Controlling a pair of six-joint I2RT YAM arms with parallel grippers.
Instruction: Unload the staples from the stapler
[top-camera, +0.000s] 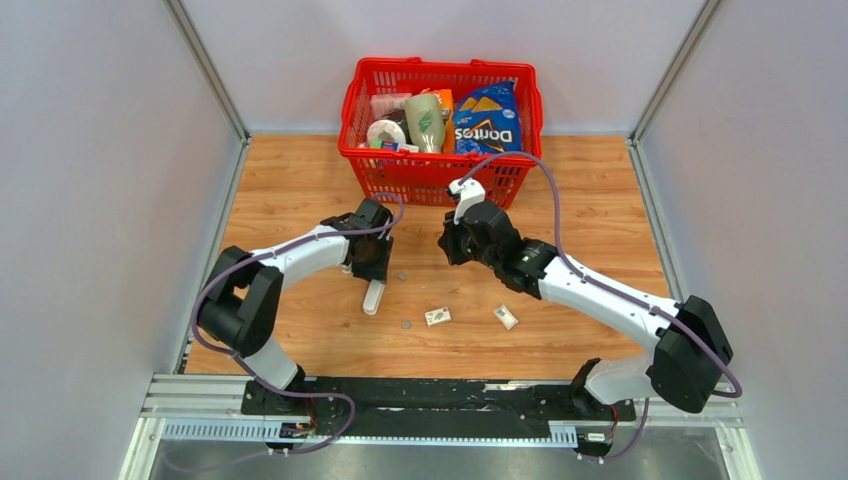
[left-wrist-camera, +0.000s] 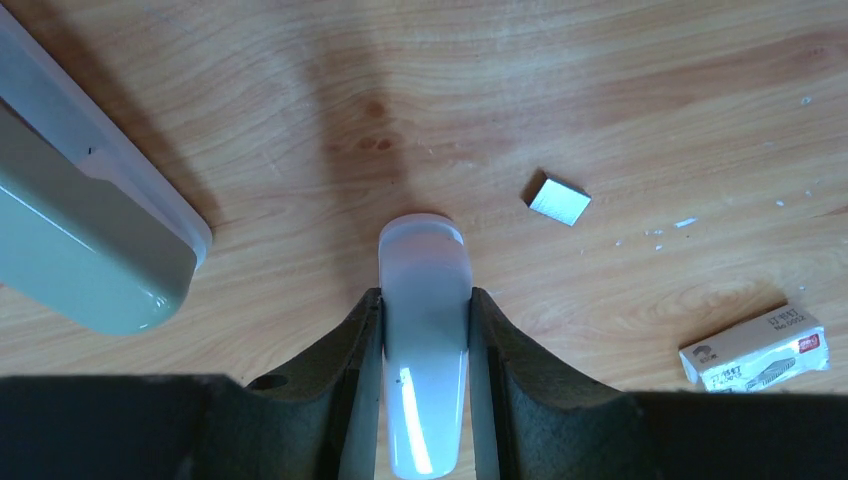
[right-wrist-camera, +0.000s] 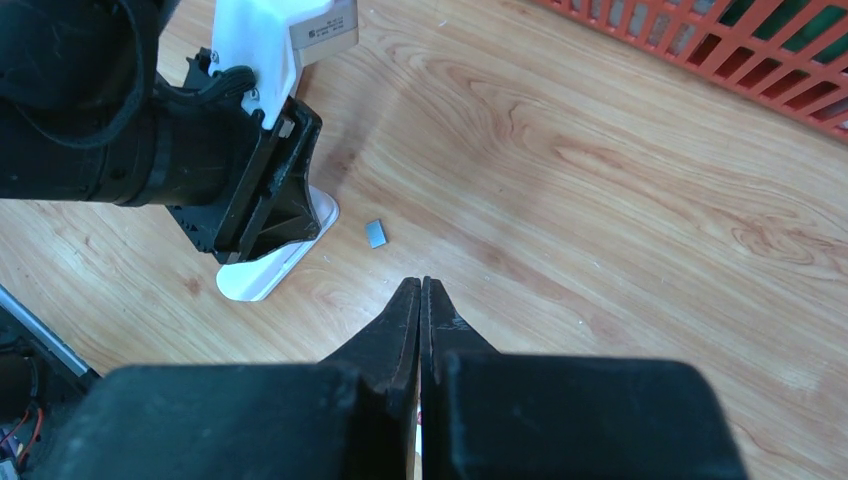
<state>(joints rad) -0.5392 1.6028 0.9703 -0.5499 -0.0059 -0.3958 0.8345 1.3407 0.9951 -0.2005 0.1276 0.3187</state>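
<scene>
The left gripper carries the white stapler outward next and releases it on the bare wood beside the pale grey stapler, as that wood lies outward of the gripper.
The white stapler lies on the wooden table, and my left gripper is shut on it. In the left wrist view the stapler sits squeezed between both fingers of my left gripper, its rounded end pointing away. A small grey staple strip lies loose to its right, also seen in the top view and the right wrist view. My right gripper hovers right of the stapler, shut and empty, fingertips touching.
A red basket with groceries stands at the back. Two small staple boxes and another grey bit lie on the near table. One box shows in the left wrist view. A second, grey-green stapler lies left of the white stapler.
</scene>
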